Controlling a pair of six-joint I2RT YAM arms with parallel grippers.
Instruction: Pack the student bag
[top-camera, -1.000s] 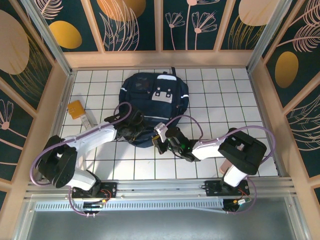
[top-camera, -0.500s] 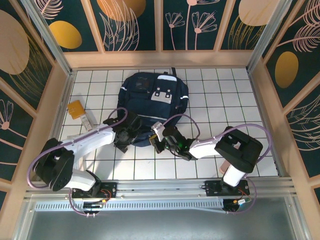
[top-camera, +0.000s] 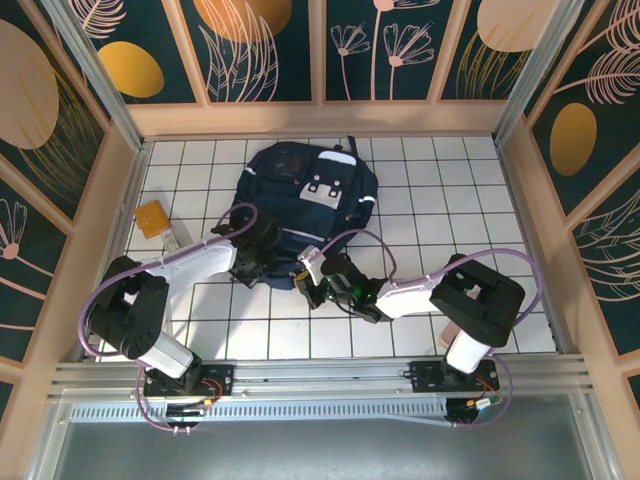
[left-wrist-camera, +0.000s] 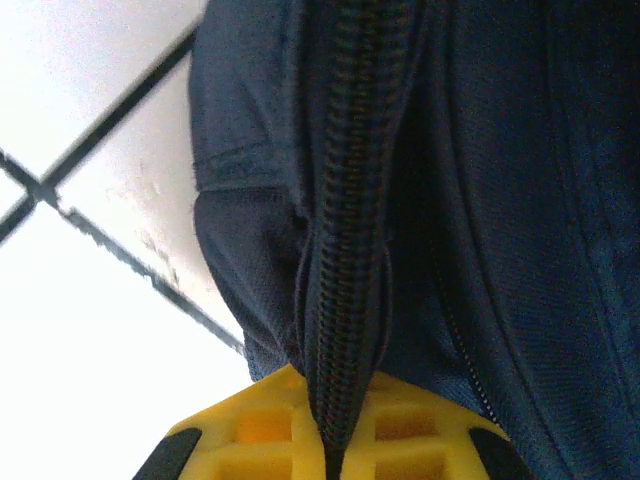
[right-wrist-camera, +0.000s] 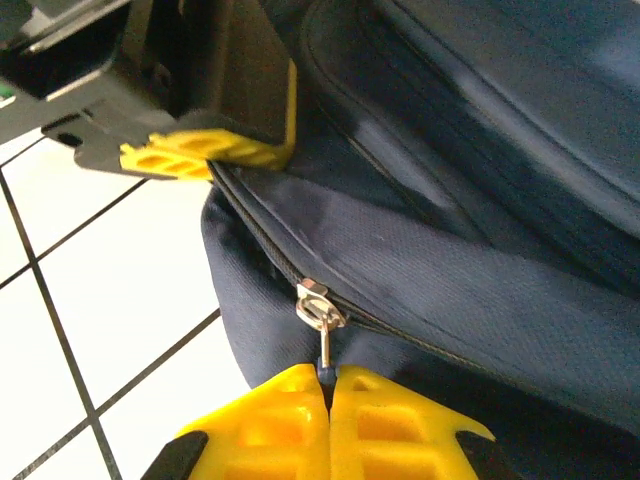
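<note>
My right gripper will draw the zip pull to the bag's side by the open tiles next and release it there as my left gripper pins the zip seam, since that side lies outward.
The student bag, a large navy backpack with a grey patch, lies flat on the white tiled table. My left gripper is at the bag's near left corner. It is shut on a fold of the bag's zip seam, which runs down between the yellow fingers. My right gripper is at the bag's near edge, shut on the zipper pull that hangs from the metal slider. The left gripper's yellow finger pinches the same zip line a short way along.
An orange-yellow packet and a small white item lie on the tiles left of the bag. A pinkish object sits under the right arm's base. Wooden walls ring the table; open tiles lie to the bag's right.
The left gripper has closed on the bag's zip seam after standing open. The left arm has swung in toward the bag's near corner. The right gripper has kept its grip.
</note>
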